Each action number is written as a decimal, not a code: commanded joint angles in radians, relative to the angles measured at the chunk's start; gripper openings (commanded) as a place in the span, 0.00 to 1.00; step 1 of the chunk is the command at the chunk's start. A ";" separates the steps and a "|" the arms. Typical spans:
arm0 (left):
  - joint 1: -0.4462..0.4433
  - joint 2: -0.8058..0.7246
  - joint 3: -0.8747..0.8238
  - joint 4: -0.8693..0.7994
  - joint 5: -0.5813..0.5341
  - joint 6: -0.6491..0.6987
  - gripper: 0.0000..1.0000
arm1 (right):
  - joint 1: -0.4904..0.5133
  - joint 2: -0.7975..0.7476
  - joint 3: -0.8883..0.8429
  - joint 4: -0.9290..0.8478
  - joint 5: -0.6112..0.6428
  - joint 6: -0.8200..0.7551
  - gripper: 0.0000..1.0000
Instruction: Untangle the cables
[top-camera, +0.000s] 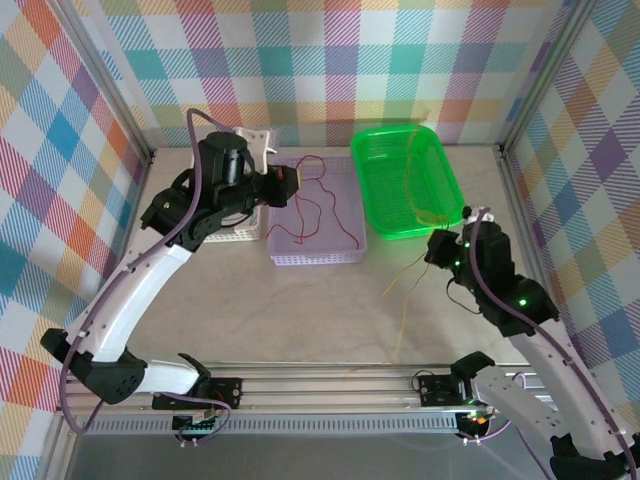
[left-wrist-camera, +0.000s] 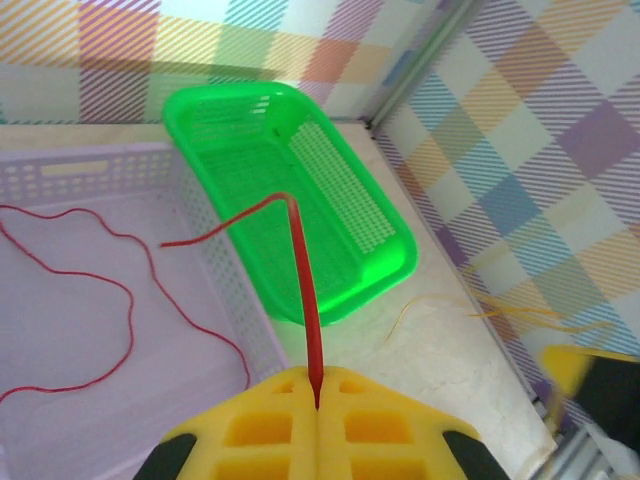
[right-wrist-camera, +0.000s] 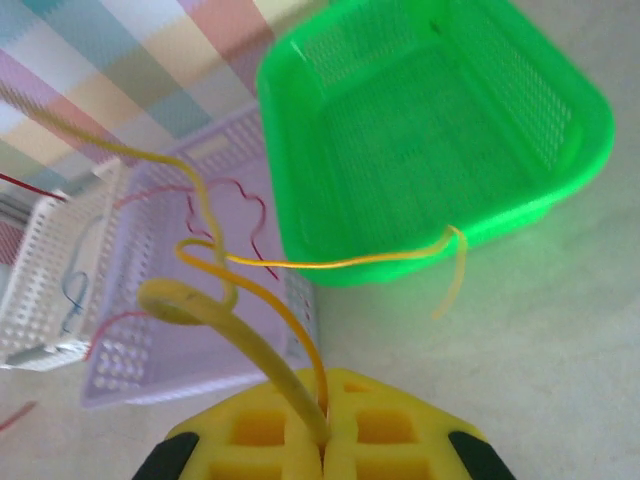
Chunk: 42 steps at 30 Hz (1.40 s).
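Observation:
Another thin red cable (top-camera: 318, 205) is already inside the lilac tray, so the robot next needs to lower its left gripper toward the tray's bottom and release the held red cable there.
A thin red cable (top-camera: 318, 205) winds across the floor of the lilac tray (top-camera: 318, 258). Another red cable hangs from my left gripper (top-camera: 290, 183), which hovers over the tray's left side. In the left wrist view the gripper (left-wrist-camera: 318, 400) is shut on this red cable (left-wrist-camera: 303, 270). My right gripper (top-camera: 437, 247) sits just below the green basket (top-camera: 440, 165). Yellow and orange cables (top-camera: 403, 290) trail from it onto the table. In the right wrist view the gripper (right-wrist-camera: 325, 440) is shut on a yellow cable (right-wrist-camera: 255, 345) and an orange cable (right-wrist-camera: 330, 262), which loop toward the basket's near wall.
A white basket (right-wrist-camera: 60, 260) stands left of the lilac tray (right-wrist-camera: 150, 360), with a blue cable (right-wrist-camera: 72, 290) in it. The green basket (right-wrist-camera: 560, 120) has nothing visible inside. Aluminium frame posts and plaid walls close in the table on three sides.

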 joint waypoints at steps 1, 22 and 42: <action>0.038 0.044 0.013 0.058 0.023 -0.018 0.00 | -0.007 0.001 0.096 -0.064 0.019 -0.066 0.00; 0.098 0.376 -0.129 0.460 -0.054 -0.077 0.00 | -0.007 0.057 0.436 0.060 -0.087 -0.162 0.00; 0.072 0.677 -0.160 0.426 -0.043 -0.111 0.00 | -0.006 0.052 0.415 0.080 -0.168 -0.159 0.00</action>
